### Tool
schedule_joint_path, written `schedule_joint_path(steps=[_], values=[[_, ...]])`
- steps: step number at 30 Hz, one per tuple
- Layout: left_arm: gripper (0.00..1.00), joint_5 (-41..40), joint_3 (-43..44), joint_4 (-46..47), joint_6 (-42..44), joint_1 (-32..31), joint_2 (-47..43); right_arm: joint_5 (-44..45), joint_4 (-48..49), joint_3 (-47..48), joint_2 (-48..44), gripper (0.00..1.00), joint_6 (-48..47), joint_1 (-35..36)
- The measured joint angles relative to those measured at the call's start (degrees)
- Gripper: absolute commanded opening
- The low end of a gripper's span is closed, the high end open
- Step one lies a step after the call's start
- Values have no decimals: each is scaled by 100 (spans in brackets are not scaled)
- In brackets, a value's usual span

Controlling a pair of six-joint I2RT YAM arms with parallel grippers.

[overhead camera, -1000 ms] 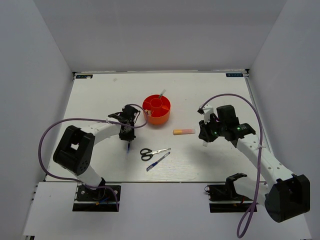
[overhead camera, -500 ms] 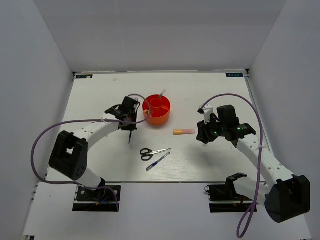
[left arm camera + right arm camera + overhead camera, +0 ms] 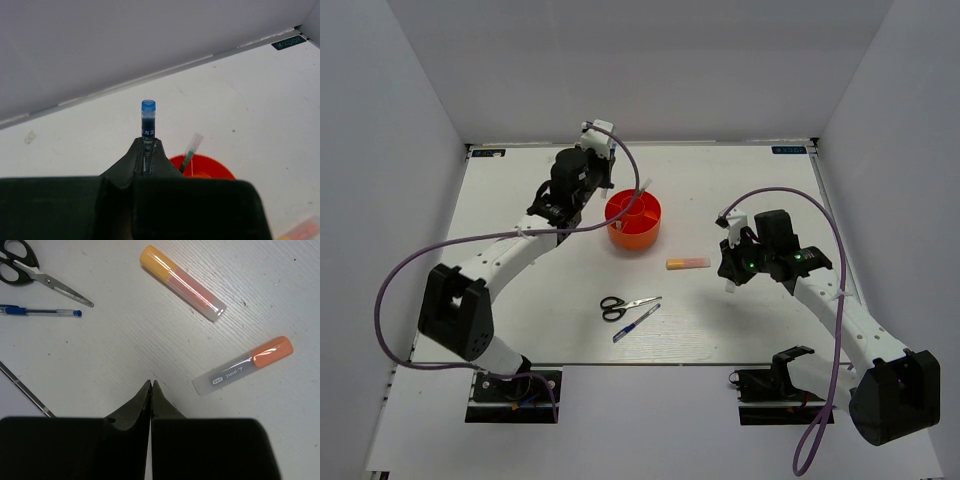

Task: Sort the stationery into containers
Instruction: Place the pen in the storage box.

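I will move my left gripper to the right in the top view, then down over the orange organiser's opening to let go of the blue pen, which is still outside the organiser's rim.
My left gripper is shut on a slim blue pen, held raised left of and above the orange organiser; in the top view the gripper hides the pen. A green pen stands in the organiser. My right gripper is shut and empty, low over the table, near the orange-yellow marker and the white-orange tube. Black-handled scissors and a second blue pen lie at front centre. I see no tan eraser.
White walls enclose the table on three sides. The left arm's purple cable loops out over the left side, and the right arm's cable arcs over the right. The marker lies between organiser and right gripper.
My left gripper has risen with the blue pen and swung back, from front-left of the organiser to high at its back left. The right arm has barely moved.
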Motion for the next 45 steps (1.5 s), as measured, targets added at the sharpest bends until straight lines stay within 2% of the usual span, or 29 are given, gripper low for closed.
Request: schedule_joint_path(steps=[6,13,21,22,23,25,27,33,45], values=[[0,96,-2,1300,310,0,1008,0,2,0,0,0,-2,0],[0,162,101,1700,286,4,1631,0,0,0,35,0,-22,-2],[0,249,122,1882,151,7,1755,0,2,0,72,0,-61,-2],[0,256,120,1891,140,4,1755,0,2,0,74,6,-63,-2],[2,260,116,1915,120,4,1755,-2,0,0,79,18,-72,-4],[6,262,76,1998,87,4,1755,0,0,0,83,23,-72,-2],[12,262,17,2028,68,4,1755,-4,2,0,94,24,-98,-2],[14,260,-76,2031,39,0,1773,-17,0,0,103,24,-103,-4],[33,256,-214,2044,20,-83,1773,-85,-2,0,103,28,-105,-13]])
